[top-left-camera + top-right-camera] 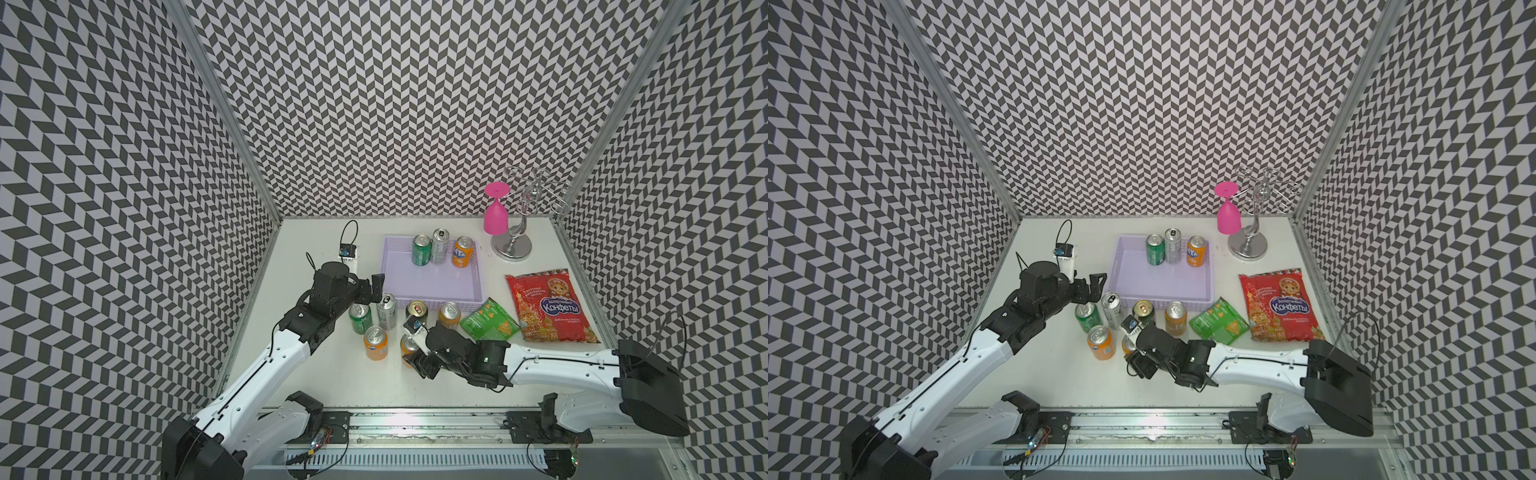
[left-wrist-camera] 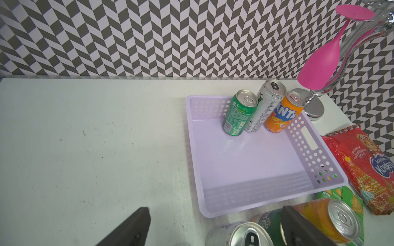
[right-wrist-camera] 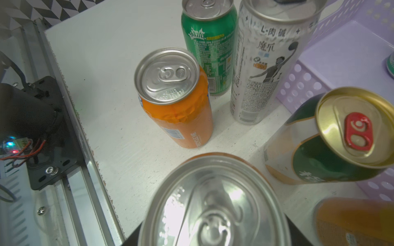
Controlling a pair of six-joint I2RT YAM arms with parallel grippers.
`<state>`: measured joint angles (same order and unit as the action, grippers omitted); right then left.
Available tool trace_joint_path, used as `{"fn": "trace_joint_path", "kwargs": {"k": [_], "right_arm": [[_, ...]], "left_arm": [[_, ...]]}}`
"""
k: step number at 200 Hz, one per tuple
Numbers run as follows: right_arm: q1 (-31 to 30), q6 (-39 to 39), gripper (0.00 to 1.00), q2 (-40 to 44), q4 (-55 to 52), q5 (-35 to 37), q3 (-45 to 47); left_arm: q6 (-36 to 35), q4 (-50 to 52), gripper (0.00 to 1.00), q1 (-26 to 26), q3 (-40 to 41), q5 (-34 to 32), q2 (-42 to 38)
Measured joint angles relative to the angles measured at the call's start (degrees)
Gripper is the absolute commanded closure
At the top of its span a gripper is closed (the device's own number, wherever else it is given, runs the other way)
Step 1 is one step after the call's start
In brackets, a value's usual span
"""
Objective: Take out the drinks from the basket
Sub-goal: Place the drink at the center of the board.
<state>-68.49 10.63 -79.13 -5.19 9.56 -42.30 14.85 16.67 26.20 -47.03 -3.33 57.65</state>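
I should move my right gripper down toward the standing orange can and release the held can on the bare tabletop beside it, which is free below my gripper.
The lilac basket (image 1: 390, 266) (image 2: 309, 149) holds three upright drinks at its far side: a green can (image 1: 421, 249) (image 2: 233, 116), a silver can (image 1: 440, 246) and an orange can (image 1: 462, 252). Several more cans stand on the table in front of it, among them a green one (image 1: 360, 318), a silver one (image 1: 386, 311) (image 2: 245, 234) and an orange one (image 1: 375, 343) (image 3: 177, 100). My left gripper (image 1: 372, 291) (image 2: 214, 213) hangs open at the basket's near left corner, above the silver can. My right gripper (image 1: 411, 352) is shut on an orange can (image 1: 408, 343) (image 3: 215, 202).
A pink goblet (image 1: 495, 212) hangs upside down on a chrome stand (image 1: 513, 245) at the back right. A red candy bag (image 1: 548, 307) and a green snack bag (image 1: 490, 320) lie right of the basket. Patterned walls enclose three sides.
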Motion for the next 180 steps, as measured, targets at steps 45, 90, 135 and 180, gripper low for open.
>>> {"fn": "trace_joint_path", "kwargs": {"k": [45,90,135,180], "right_arm": [[0.0,0.1,0.51,-1.7,4.4,0.1,0.3],[0.0,0.1,0.51,-4.4,7.3,0.4,0.3],[0.0,0.1,0.51,-5.8,9.2,1.3,0.9],[0.0,0.0,0.48,-7.9,10.9,2.2,1.3]], "left_arm": [[0.0,0.0,0.01,0.0,0.0,0.0,0.0],[0.0,-0.1,0.01,0.0,0.2,0.0,0.0],[0.0,-0.1,0.01,0.0,0.2,0.0,0.0],[0.0,-0.1,0.01,0.0,0.2,0.0,0.0]]}}
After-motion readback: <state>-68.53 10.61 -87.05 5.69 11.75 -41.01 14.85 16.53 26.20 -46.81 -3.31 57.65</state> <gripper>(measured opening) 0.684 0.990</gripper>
